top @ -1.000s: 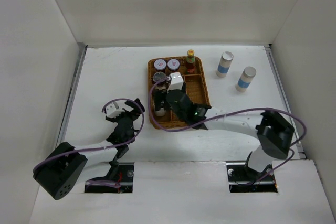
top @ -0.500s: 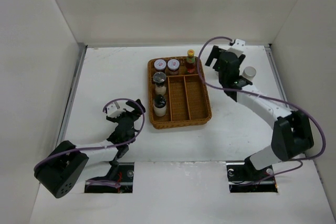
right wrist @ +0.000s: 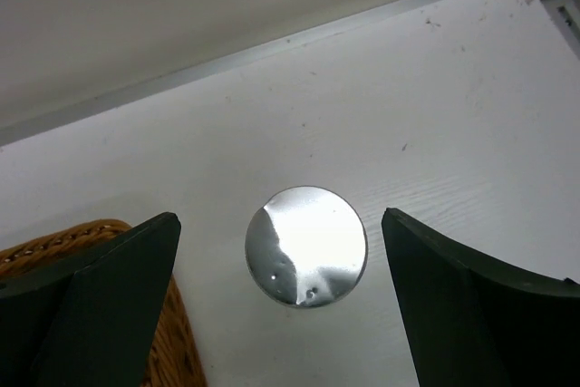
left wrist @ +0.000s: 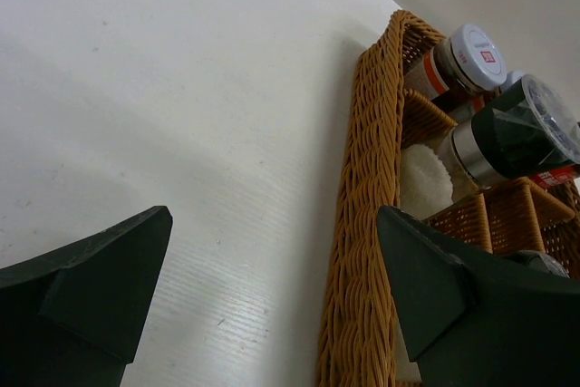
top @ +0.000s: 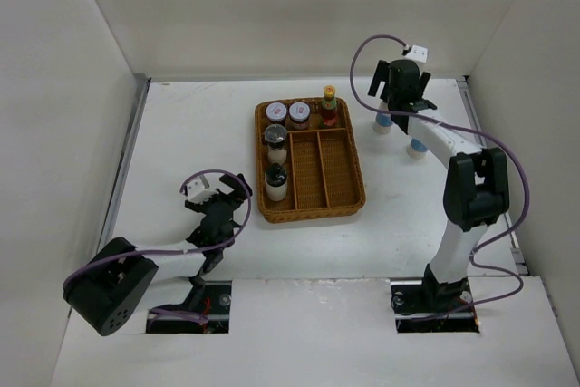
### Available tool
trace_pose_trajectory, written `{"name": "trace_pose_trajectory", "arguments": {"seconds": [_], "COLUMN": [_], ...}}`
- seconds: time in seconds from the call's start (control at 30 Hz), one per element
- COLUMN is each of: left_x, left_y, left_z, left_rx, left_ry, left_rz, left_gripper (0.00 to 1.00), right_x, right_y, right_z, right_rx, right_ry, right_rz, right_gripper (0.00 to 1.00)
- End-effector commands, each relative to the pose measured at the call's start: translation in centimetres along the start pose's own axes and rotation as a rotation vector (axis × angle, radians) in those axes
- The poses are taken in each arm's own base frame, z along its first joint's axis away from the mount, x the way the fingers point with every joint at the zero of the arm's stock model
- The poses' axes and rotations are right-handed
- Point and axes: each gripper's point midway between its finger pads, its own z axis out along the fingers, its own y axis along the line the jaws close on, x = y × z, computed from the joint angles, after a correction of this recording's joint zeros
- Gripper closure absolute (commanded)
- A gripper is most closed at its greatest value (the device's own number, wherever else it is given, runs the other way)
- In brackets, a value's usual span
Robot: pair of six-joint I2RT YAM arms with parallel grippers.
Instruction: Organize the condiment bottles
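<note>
My right gripper lowers around the shaker's capped top (right wrist: 306, 246) beside the tray next and closes, because the silver cap already shows between its spread fingers.
Five condiment bottles stand in the wicker tray (top: 354, 189): two pink-white-lidded jars (top: 277, 111) (top: 299, 112), a yellow-capped sauce bottle (top: 329, 108), a grey-lidded jar (top: 275, 137) and a black-capped white bottle (top: 275, 181). Right of the tray stand two blue-labelled shakers (top: 383, 123) (top: 418, 146), both partly hidden by the right arm. My right gripper (top: 397, 97) hangs open above the farther shaker. Its silver cap (right wrist: 306, 246) shows between the spread fingers of the right gripper (right wrist: 279, 222), untouched. My left gripper (top: 237, 198) (left wrist: 274, 217) is open and holds nothing, low beside the tray's left wall (left wrist: 362, 224).
White walls close the table at the back and both sides. The tray's two long right compartments (top: 322, 165) hold nothing. In the right wrist view the tray's corner (right wrist: 54, 246) lies left of the shaker, with the back wall's metal strip just beyond.
My right arm has swung from the tray's front left compartment across to the back right and now hovers over a shaker. The left arm has hardly moved.
</note>
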Motion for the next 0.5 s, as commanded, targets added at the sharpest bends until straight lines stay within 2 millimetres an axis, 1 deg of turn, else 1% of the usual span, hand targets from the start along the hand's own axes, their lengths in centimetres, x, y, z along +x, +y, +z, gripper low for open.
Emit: {"name": "trace_pose_trajectory", "arguments": {"seconds": [0.0,0.07,0.23,0.27,0.33,0.4,0.43,0.47], "left_x": [-1.1,-0.9,-1.0,-0.9,-0.8,-0.9,-0.9,-0.8], "left_y": [-1.7,-1.5,-1.8,-1.7,-1.7,-1.9,-1.8,-1.7], "left_z": [0.5,0.6,0.6,0.7,0.7,0.6,0.7,0.7], "left_rx": [0.031,0.025,0.036,0.033,0.034,0.041,0.037,0.034], "left_ry": [-0.028,-0.025,-0.023,-0.023,-0.019,-0.018,-0.020,-0.017], "left_rz": [-0.057,-0.051,-0.062,-0.060,-0.061,-0.065,-0.064,-0.060], "left_gripper": [0.00,0.00,0.00,0.00,0.00,0.00,0.00,0.00], "right_x": [0.0,0.3,1.6,1.6,1.3,0.1,-1.0,-2.1], "right_y": [0.8,0.4,-0.7,-0.8,-0.6,-0.9,-1.3,-1.4], "right_z": [0.9,1.5,2.9,3.1,3.1,2.2,1.5,0.4], "right_rx": [-0.042,-0.024,0.015,0.016,0.016,0.020,0.031,0.033], "right_ry": [0.030,0.035,0.063,0.062,0.054,0.016,-0.024,-0.070], "right_rz": [-0.009,0.003,0.003,0.005,0.005,0.012,0.026,0.039], "right_gripper": [0.00,0.00,0.00,0.02,0.18,0.35,0.40,0.43]}}
